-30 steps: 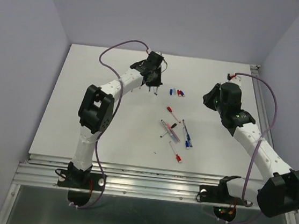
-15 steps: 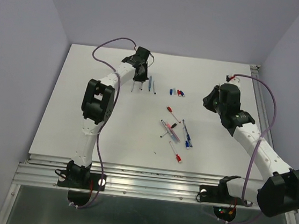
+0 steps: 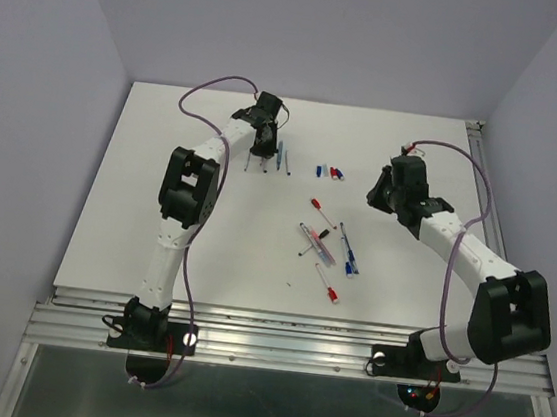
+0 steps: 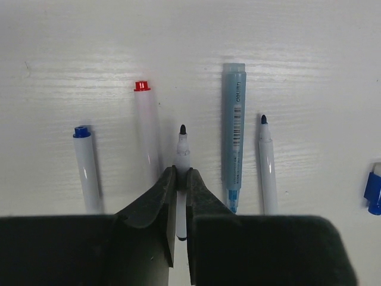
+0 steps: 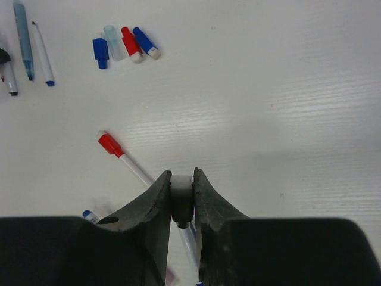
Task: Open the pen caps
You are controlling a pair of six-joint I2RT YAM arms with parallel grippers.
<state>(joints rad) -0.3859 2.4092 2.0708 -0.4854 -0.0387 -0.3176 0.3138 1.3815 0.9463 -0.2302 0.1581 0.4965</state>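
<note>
I should move my right gripper toward the row of loose caps, down to the table next to the blue cap by the red (image 5: pixel 129 43) one.
My left gripper (image 4: pixel 181 173) is shut on a white pen barrel (image 4: pixel 182 149) with a bare black tip, low over the table at the far left (image 3: pixel 260 154). My right gripper (image 5: pixel 181 176) is shut on a stubby black cap (image 5: pixel 182 196) with a white end, held above the table (image 3: pixel 376 194). Loose pen caps lie in a row: blue (image 5: pixel 100 52), clear (image 5: pixel 113 40), red (image 5: pixel 129 43) and blue (image 5: pixel 144 42). They also show in the top view (image 3: pixel 330 172). A red-capped pen (image 5: pixel 110 144) lies just ahead of the right gripper.
Beside the held barrel lie a blue-ended pen (image 4: pixel 86 164), a red-ended pen (image 4: pixel 146 131), a blue translucent pen (image 4: pixel 233 131) and a black-tipped pen (image 4: pixel 266 167). A heap of capped pens (image 3: pixel 326 246) lies mid-table, with one red-capped pen (image 3: pixel 327 292) nearer the front.
My left gripper has moved left along the far side and come down by the row of uncapped pens. My right arm has come down, with its gripper still shut.
</note>
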